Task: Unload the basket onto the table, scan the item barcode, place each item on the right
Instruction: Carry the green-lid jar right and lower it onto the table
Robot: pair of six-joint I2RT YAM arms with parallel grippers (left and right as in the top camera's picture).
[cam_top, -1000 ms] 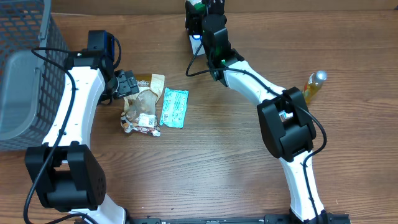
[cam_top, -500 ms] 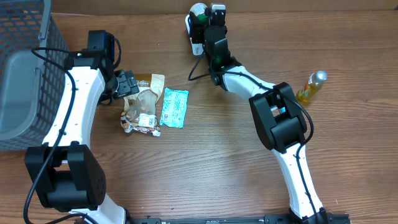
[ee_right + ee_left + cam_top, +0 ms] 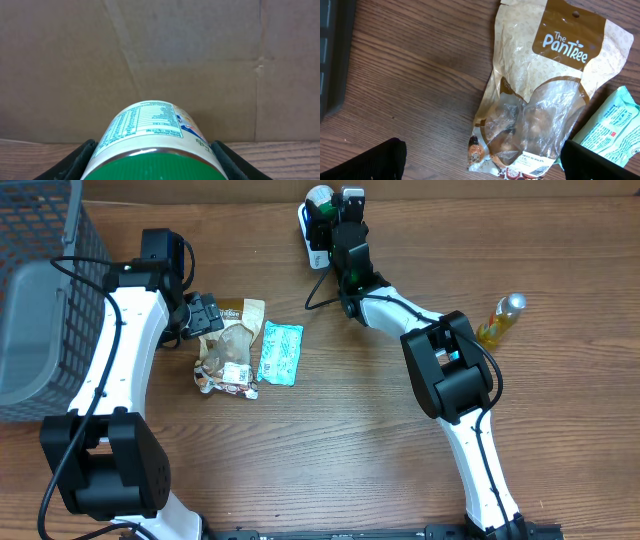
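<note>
My right gripper should swing up, back, then down to the bare tabletop between teal packet and yellow bottle, tilt the can upright, then release it.
My right gripper (image 3: 322,225) reaches to the table's far edge and is shut on a white can with a green lid (image 3: 318,202). In the right wrist view the can (image 3: 155,127) lies between my two black fingers (image 3: 75,160), lid toward the camera, its nutrition table facing up. No barcode shows on it. My left gripper (image 3: 205,315) hangs open over a tan PanTree snack bag (image 3: 540,95), its fingers (image 3: 375,161) straddling the bag's lower end. A small white label with a barcode (image 3: 535,167) sits at that end.
A teal packet (image 3: 281,352) lies right of the snack bag (image 3: 232,340). A yellow bottle (image 3: 505,318) lies at the right. A grey wire basket (image 3: 35,290) fills the far left. A cardboard wall (image 3: 200,60) stands behind the can.
The right arm has moved down and a little toward the front with the can, then held still. The left arm has not moved.
</note>
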